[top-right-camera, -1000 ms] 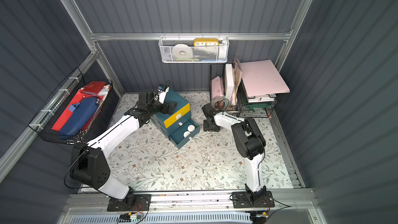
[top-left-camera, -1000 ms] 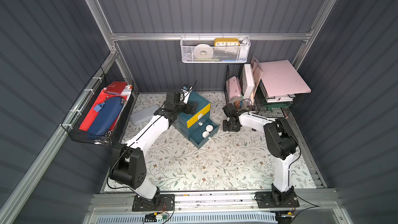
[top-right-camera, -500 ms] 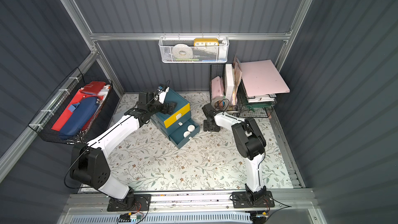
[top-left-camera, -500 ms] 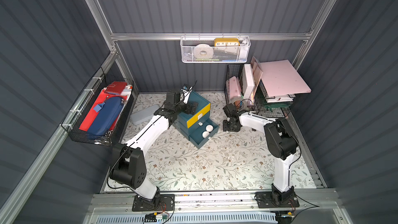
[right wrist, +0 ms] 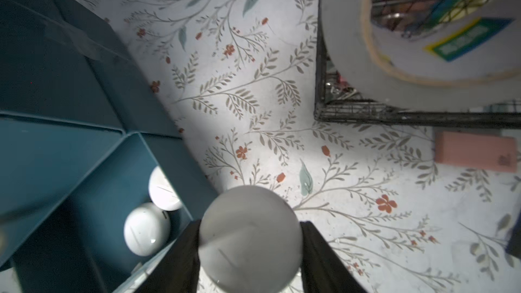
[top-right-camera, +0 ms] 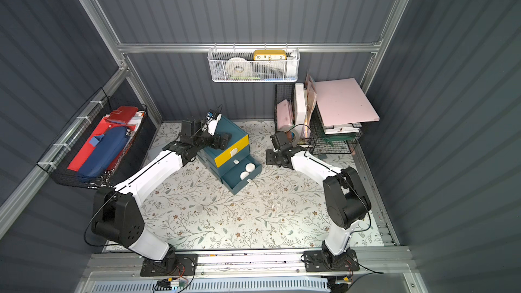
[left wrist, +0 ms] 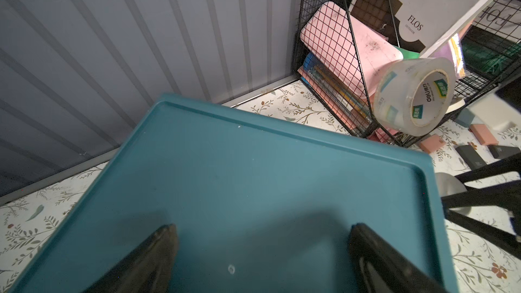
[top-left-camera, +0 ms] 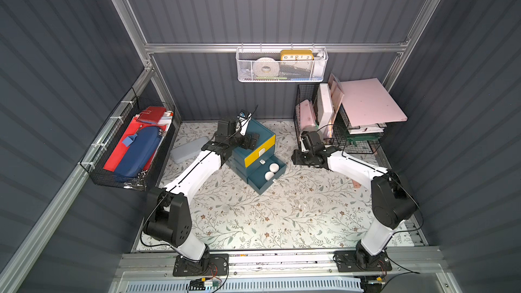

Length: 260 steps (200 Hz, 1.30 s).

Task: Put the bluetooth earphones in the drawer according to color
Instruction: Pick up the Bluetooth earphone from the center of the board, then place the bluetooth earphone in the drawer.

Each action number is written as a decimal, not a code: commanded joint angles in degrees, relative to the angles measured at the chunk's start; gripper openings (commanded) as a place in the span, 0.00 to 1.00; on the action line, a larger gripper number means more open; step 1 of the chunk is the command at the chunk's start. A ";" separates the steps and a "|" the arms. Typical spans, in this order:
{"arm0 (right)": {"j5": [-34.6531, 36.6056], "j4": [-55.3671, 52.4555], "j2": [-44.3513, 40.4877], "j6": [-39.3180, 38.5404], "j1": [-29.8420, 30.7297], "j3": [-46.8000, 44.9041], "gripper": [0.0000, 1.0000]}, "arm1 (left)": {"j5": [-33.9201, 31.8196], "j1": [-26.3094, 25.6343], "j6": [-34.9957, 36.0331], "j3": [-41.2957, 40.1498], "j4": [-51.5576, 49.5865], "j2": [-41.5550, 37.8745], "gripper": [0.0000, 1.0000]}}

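Note:
My right gripper next needs to carry the case toward the cabinet, over the side of the open drawer, and let go of it beside the matching white earphones.
The drawer cabinet [top-left-camera: 260,136] [top-right-camera: 225,142] is teal with a yellow top front, and its bottom drawer [top-left-camera: 267,184] [top-right-camera: 235,184] is pulled out. Two white bluetooth earphones [top-left-camera: 274,167] [top-left-camera: 269,176] lie in it, also in the right wrist view [right wrist: 146,228] [right wrist: 163,193]. My left gripper [top-left-camera: 252,140] [left wrist: 260,229] is open, fingers spread wide just over the cabinet's flat top [left wrist: 253,164], nothing between them. My right gripper [top-left-camera: 296,157] [right wrist: 249,224] is shut on a third white earphone case [right wrist: 249,238], low over the mat just right of the open drawer.
A clear tape roll [left wrist: 414,97] leans on the black wire rack [top-left-camera: 338,125] at the back right. Pink chips [right wrist: 476,152] and black chips [left wrist: 469,157] lie on the mat beside it. A pale grey-blue case [top-left-camera: 187,150] lies left of the cabinet.

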 commanded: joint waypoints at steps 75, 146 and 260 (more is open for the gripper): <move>-9.37 10.43 0.30 3.03 3.98 -0.96 0.00 | -0.96 -0.78 2.17 -2.04 -11.91 3.44 0.99; -12.34 12.51 5.47 4.65 7.56 1.47 0.00 | -1.14 -0.86 2.32 -2.17 -11.91 3.18 0.99; -16.05 11.93 9.20 6.33 8.61 3.68 0.09 | -1.27 -0.89 2.28 -2.14 -11.91 3.09 0.99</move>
